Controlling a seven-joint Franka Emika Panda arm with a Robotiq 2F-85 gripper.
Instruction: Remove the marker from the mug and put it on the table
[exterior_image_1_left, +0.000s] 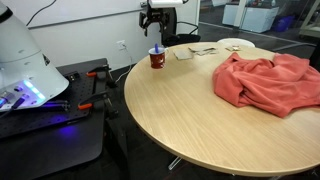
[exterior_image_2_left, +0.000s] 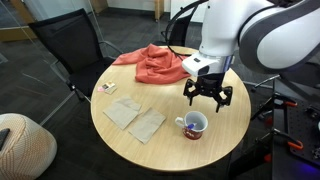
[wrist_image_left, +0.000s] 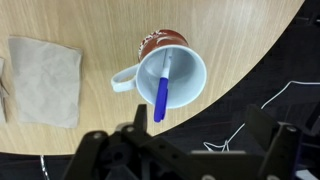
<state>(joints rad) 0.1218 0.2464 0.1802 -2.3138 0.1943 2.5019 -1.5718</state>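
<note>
I will next lower my gripper and shift it onto the marker's blue top end (exterior_image_1_left: 157, 47) (wrist_image_left: 160, 100), because that end is below it and to its left in the wrist view.
The dark red-brown mug (exterior_image_1_left: 157, 60) stands upright near the edge of the round wooden table (exterior_image_1_left: 200, 125). It shows in both exterior views (exterior_image_2_left: 193, 125). In the wrist view the mug (wrist_image_left: 178, 45) is seen from above, with its pale inside and the handle to the left. The blue marker (wrist_image_left: 162, 90) leans inside it, its top end past the rim, and it pokes up above the mug in an exterior view (exterior_image_1_left: 159, 49). My gripper (exterior_image_2_left: 207, 97) hangs above the mug, open and empty. Its fingers (wrist_image_left: 200, 125) frame the bottom of the wrist view.
A red cloth (exterior_image_1_left: 265, 80) lies bunched on the table (exterior_image_2_left: 160, 148). Two tan napkins (exterior_image_2_left: 135, 118) lie flat beside the mug, one of them in the wrist view (wrist_image_left: 45, 80). Black chairs (exterior_image_2_left: 60, 50) stand around. The black platform with the white robot base (exterior_image_1_left: 25, 60) is beside the table.
</note>
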